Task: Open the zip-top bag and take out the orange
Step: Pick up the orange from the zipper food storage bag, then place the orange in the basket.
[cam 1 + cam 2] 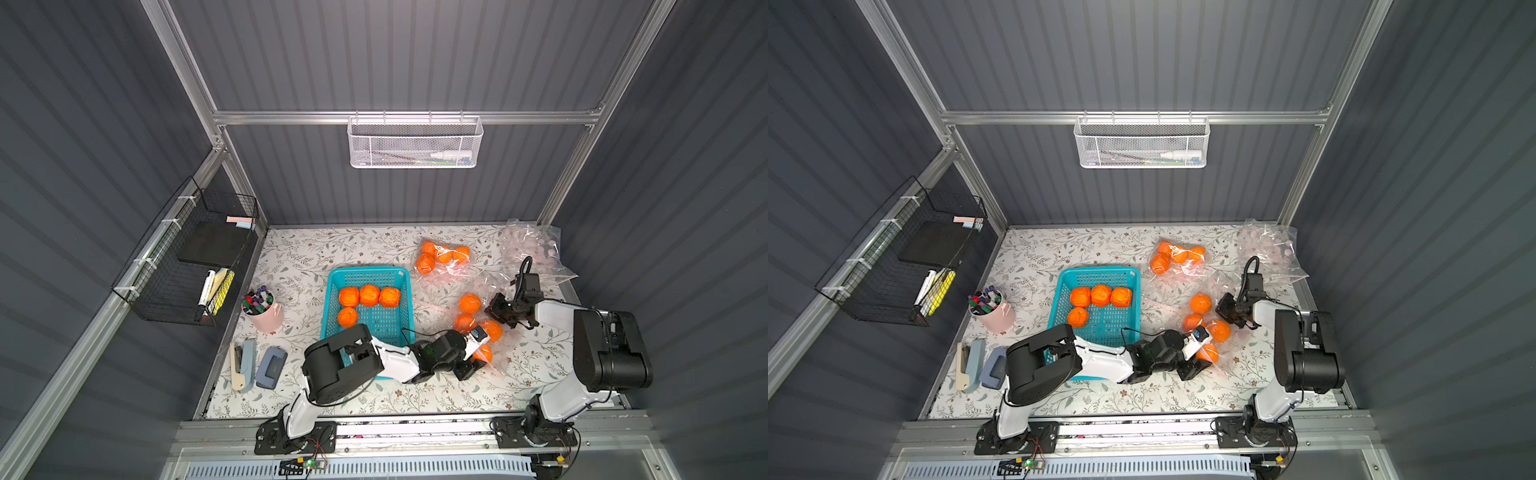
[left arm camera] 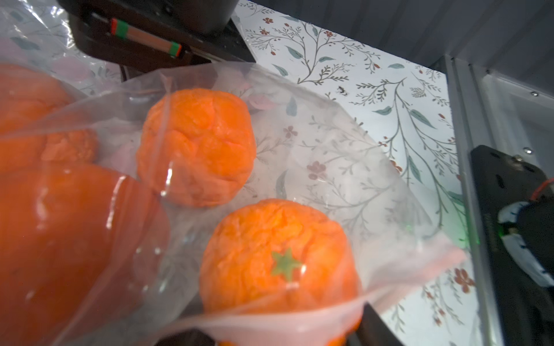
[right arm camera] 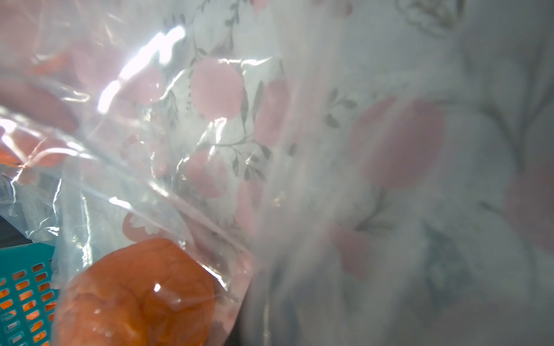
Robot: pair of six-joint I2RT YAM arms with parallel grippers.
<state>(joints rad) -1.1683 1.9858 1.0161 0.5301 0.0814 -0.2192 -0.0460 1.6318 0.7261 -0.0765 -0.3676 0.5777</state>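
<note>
The bottom of the teal basket is bare beside its oranges, so the robot's left gripper should next lift the orange with a green star up out of the bag, lower it in there and then let go of it.
A clear zip-top bag [image 1: 512, 353] printed with pink spots lies right of the middle in both top views, with several oranges inside. My left gripper [image 1: 478, 355] reaches into its mouth and is shut on the nearest orange [image 2: 278, 254], the one with a green star. One dark finger [image 2: 371, 322] presses its side, and the bag's rim [image 2: 269, 325] crosses in front. Behind it lie other oranges [image 1: 470, 303], [image 1: 464, 322]. My right gripper [image 1: 497, 309] is shut on the bag's far edge, and film [image 3: 359, 179] fills the right wrist view.
A teal basket [image 1: 368, 270] holding several oranges stands left of the bag, under my left arm. A second bag of oranges [image 1: 442, 257] and crumpled empty bags [image 1: 536, 249] lie at the back right. A pink cup of markers [image 1: 264, 309], a stapler [image 1: 243, 365] and a punch [image 1: 272, 368] sit far left.
</note>
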